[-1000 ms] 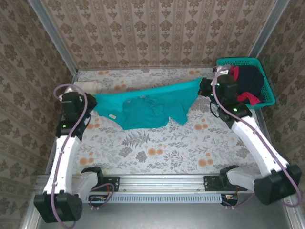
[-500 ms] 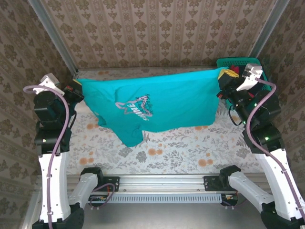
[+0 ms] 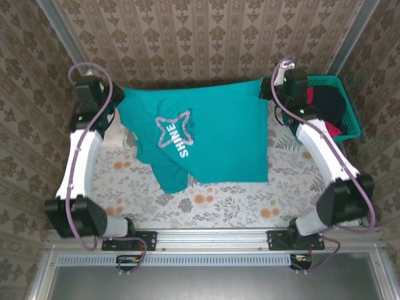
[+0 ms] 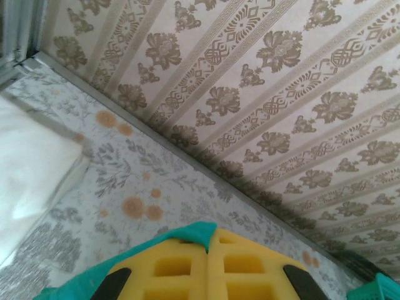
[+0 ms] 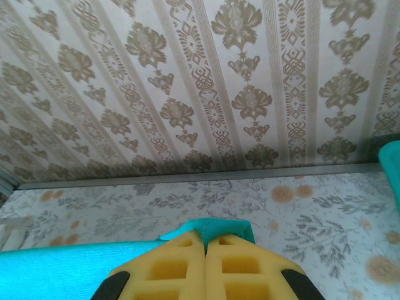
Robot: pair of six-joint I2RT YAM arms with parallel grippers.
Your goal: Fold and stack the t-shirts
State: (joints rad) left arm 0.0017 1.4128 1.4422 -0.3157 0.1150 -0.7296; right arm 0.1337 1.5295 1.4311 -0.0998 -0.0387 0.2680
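Note:
The near floral tabletop is below my left gripper, back toward my base, so my left gripper will next move back and down to let go of the hanging corner there.
A teal t-shirt (image 3: 206, 137) with a white star and "SHINE" print hangs spread between my two grippers at the back of the table, its lower part draping onto the floral table (image 3: 219, 200). My left gripper (image 3: 117, 100) is shut on the shirt's left top corner, and teal cloth (image 4: 194, 232) is pinched between its yellow pads (image 4: 169, 269). At the right top corner my right gripper (image 3: 265, 89) is shut too, with a fold of cloth (image 5: 228, 228) in its pads (image 5: 247, 269). A cream-white shirt (image 3: 115, 137) lies under the left arm. Red (image 3: 309, 97) and dark navy (image 3: 328, 106) shirts fill the basket.
The teal mesh basket (image 3: 347, 103) stands at the back right corner, close to the right arm. Patterned walls and metal rails close in the table on three sides. The cream-white cloth (image 4: 31, 169) also lies in front of my left gripper.
Both arms lifted the teal shirt off the table, spread it wide, then carried it toward the back wall. The print now faces up and the hem trails on the table.

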